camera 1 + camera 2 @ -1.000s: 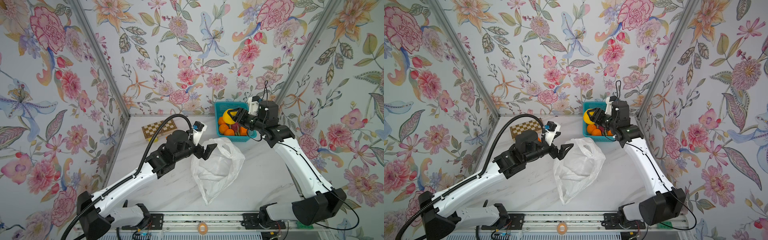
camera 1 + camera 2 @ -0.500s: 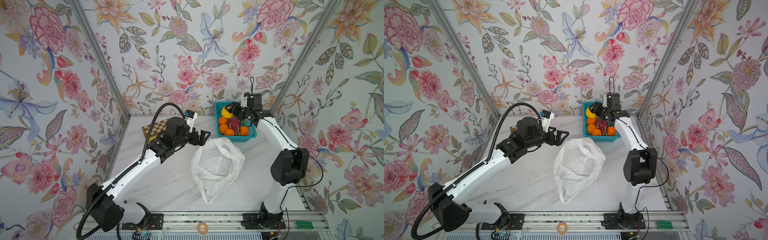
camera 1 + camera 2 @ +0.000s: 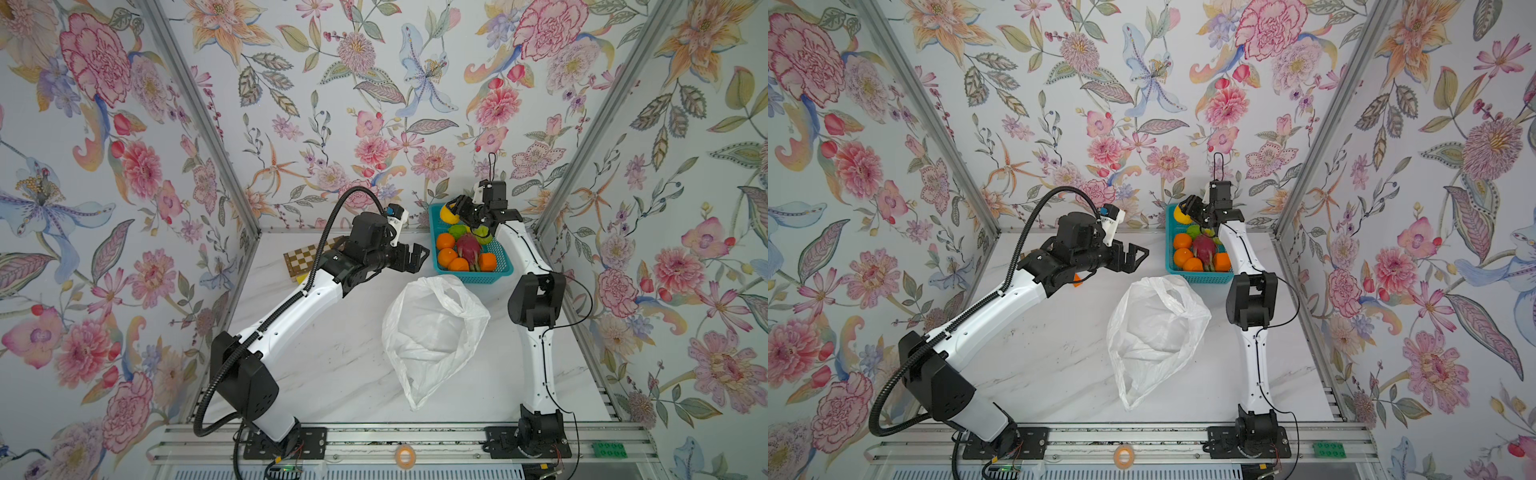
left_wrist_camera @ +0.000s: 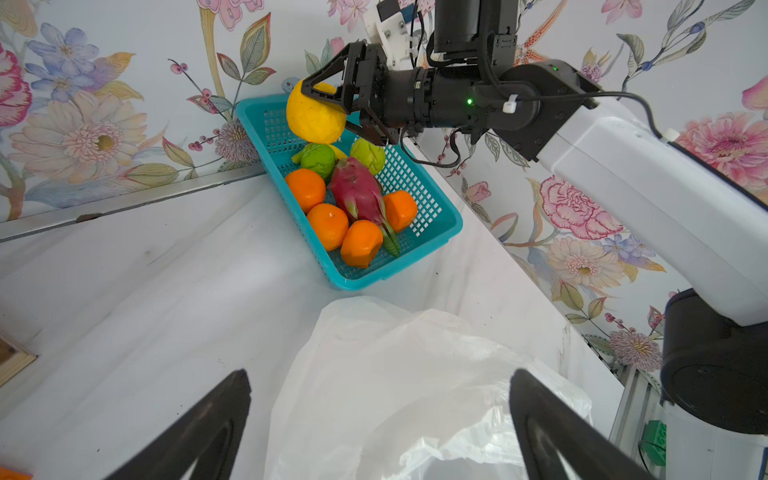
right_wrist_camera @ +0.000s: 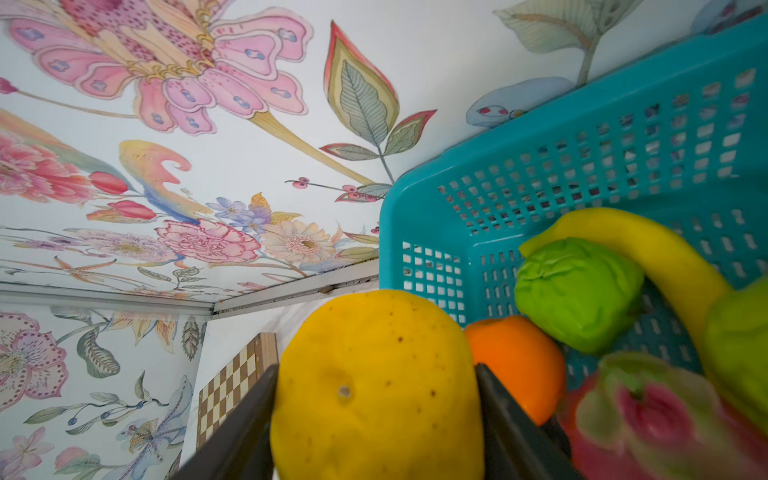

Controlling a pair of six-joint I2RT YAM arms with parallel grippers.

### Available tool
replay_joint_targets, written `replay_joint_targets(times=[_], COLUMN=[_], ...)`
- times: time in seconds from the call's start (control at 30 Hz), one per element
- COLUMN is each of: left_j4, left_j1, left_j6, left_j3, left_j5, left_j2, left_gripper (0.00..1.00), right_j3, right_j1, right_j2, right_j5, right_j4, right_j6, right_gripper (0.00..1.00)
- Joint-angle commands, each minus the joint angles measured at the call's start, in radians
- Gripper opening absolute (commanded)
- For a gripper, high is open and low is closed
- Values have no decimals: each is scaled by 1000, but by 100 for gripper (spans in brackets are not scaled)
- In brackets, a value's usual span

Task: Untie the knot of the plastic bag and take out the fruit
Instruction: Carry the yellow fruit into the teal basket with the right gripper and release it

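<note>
I should move my right gripper down into the basket's empty far corner [image 3: 441,227] [image 5: 475,289], beside a green fruit, and let go of the yellow fruit, because bare mesh shows there.
The plastic bag [image 3: 432,332] [image 3: 1156,332] lies limp and open-mouthed on the marble table, and no knot shows on it. My right gripper [image 3: 455,210] [image 5: 376,415] is shut on the yellow fruit [image 4: 316,110] [image 5: 374,386] above the far end of the teal basket [image 3: 473,277]. In the basket lie several oranges, a dragon fruit [image 3: 468,246] and two green fruits [image 4: 318,160]. My left gripper [image 3: 417,259] [image 4: 380,378] hangs open and empty over the table, just behind the bag's mouth and left of the basket.
A curved banana [image 5: 648,249] also lies in the basket. A chessboard [image 3: 305,257] sits at the back left, partly under my left arm, with a small orange block [image 3: 1076,282] beside it. Floral walls close in on three sides.
My left gripper has drawn back from the bag's mouth toward the rear wall, still open. My right gripper has carried the yellow fruit back and down over the basket's far end.
</note>
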Motion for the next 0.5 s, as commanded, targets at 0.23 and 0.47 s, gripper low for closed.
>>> replay_joint_targets(times=[0.23,0.47], left_j4=[-48,-52], left_j1=[26,27], left_j6=[35,29], left_j3=[107,101], left_j5=[10,-70], left_j2=[94,73], left_gripper=[99,99], right_j3=[64,111], right_j1=[15,43], right_j2=[184,303], right_j5=[100,208], right_j4=[309,440], right_j6=[94,90], right_gripper=[56,58])
